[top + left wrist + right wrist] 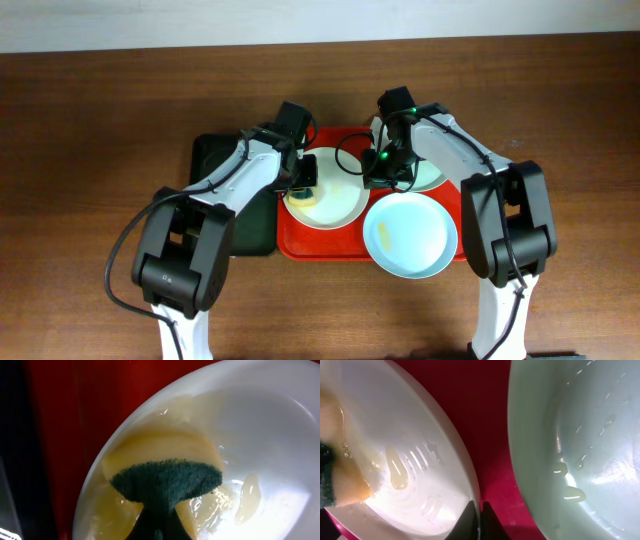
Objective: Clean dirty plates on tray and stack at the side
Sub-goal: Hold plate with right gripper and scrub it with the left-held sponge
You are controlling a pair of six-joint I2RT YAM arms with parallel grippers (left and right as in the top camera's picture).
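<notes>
Next, my left gripper lifts the sponge over and lowers it onto the dark green tray to release it, as that lies to its left in the overhead view.
On the red tray [300,245] the white plate [335,200] lies left of centre with yellowish smears [247,497]. My left gripper [303,185] is shut on a yellow sponge with a dark green top [167,480] and presses it onto that plate's left side. My right gripper [476,512] is shut on the white plate's rim [470,480] at its right edge, also visible from overhead [383,178]. One pale blue-green plate [410,235] with a small smear lies front right. Another [430,175] is partly hidden under the right arm.
A narrow dark green tray [225,200] lies against the red tray's left side, under my left arm. Brown wooden table [90,150] surrounds both trays. A strip of red tray floor [490,420] separates the white plate from a pale plate [580,435].
</notes>
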